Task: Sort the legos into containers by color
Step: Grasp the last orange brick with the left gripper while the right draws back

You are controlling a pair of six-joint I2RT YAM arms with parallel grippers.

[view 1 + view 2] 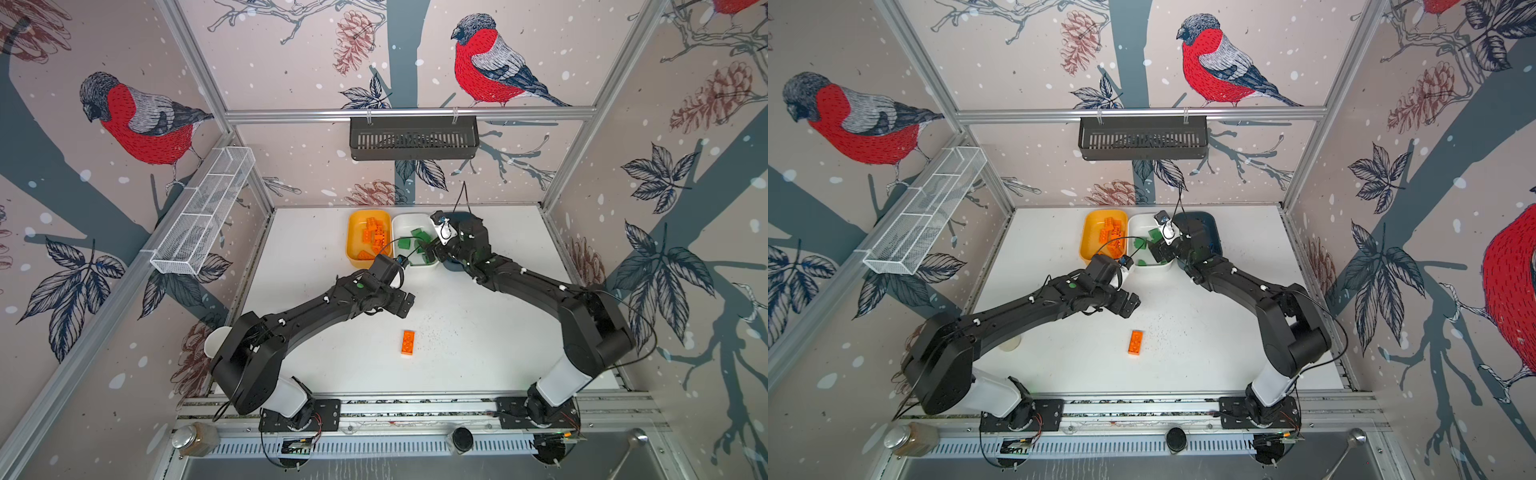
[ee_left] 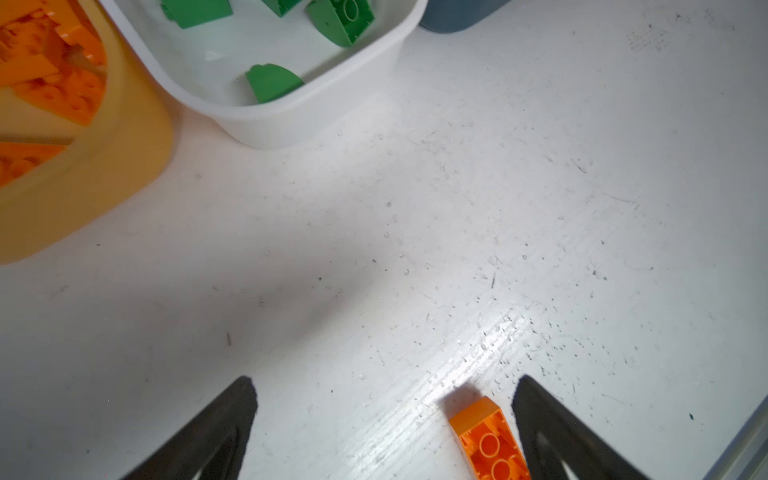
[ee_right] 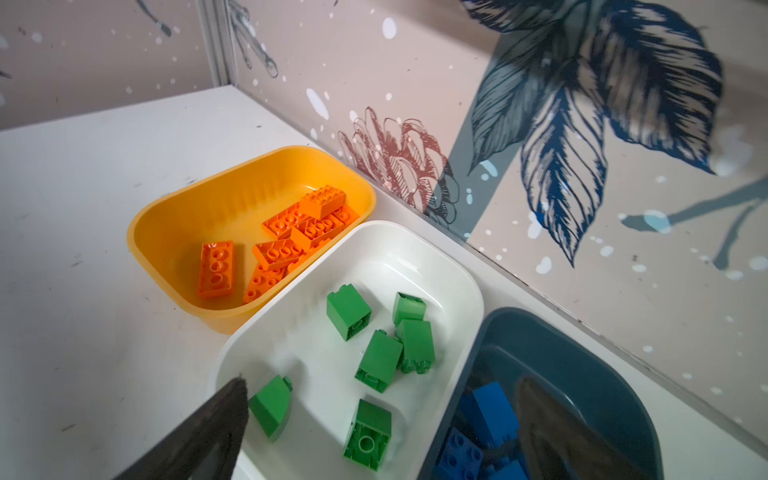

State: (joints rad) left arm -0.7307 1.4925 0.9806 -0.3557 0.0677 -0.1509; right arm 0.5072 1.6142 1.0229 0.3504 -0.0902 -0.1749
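Note:
My left gripper needs to go back down next onto the orange lego's far end (image 1: 409, 335) (image 2: 481, 426), below it toward my base, and turn because the brick slants between its fingers.
One orange lego (image 1: 408, 342) (image 1: 1136, 342) lies alone on the white table, studs down in the left wrist view (image 2: 490, 440). My left gripper (image 1: 405, 305) (image 2: 384, 386) hovers open just behind it, with the brick close to one finger. The containers stand in a row at the back. The yellow tub (image 1: 353, 232) (image 3: 166, 216) holds several orange legos (image 3: 282, 249). The white tub (image 1: 401, 224) (image 3: 399, 249) holds several green legos (image 3: 378, 359). The teal tub (image 1: 1204, 226) (image 3: 582, 345) holds blue legos (image 3: 492, 409). My right gripper (image 1: 430, 253) (image 3: 386, 386) stands open over the white tub's right side, holding nothing.
A white wire mesh tray (image 1: 203, 212) hangs on the left wall and a black slotted basket (image 1: 413, 137) on the back rail. A small jar (image 1: 193, 440) and a black knob (image 1: 462, 438) sit on the front rail. The right forearm covers part of the teal tub.

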